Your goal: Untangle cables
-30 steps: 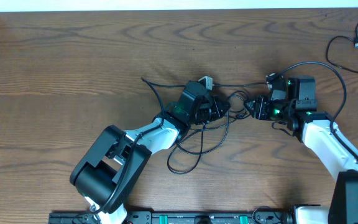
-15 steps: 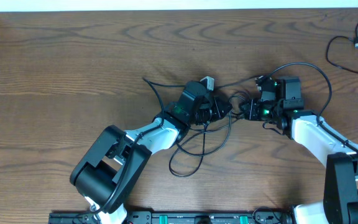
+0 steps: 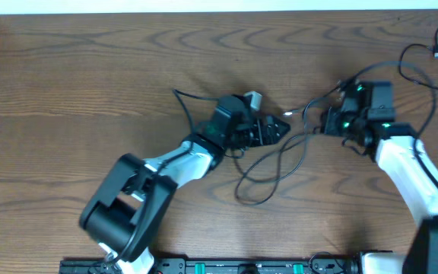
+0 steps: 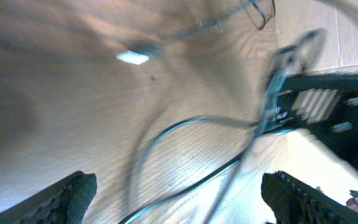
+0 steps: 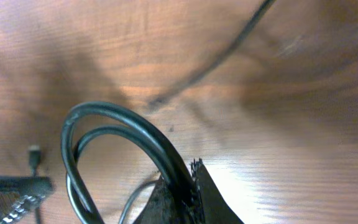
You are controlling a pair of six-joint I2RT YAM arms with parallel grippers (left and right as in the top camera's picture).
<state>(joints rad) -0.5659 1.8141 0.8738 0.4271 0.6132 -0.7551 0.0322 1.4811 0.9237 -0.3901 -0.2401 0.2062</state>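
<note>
My right gripper holds the doubled cord (image 5: 104, 121) and should carry it outward, lower and release it by the table's far edge, since the wood there is bare.
The cables are thin black cords; one loop (image 3: 239, 189) trails over the wood below and between both grippers. My right gripper (image 3: 327, 122) is shut on a doubled black cord (image 5: 104, 121), pinched at the fingertips (image 5: 191, 177). My left gripper (image 3: 278, 131) stands open, its two fingers (image 4: 73, 198) wide apart in the left wrist view, and a black cord (image 4: 185, 186) runs loose across the gap without touching either finger. A small white plug (image 3: 255, 99) lies just behind the left gripper and shows again as the white plug (image 4: 132, 58) in the left wrist view.
Another thin black cord with a plug (image 3: 434, 52) lies at the table's far right corner. The left arm's own cable loops out left of the left gripper. The right arm's body (image 4: 328, 106) fills the right side of the left wrist view.
The left gripper has opened and let go of the cord. The right gripper, now shut on the cord, has pulled it right and away; the loop has shifted right.
</note>
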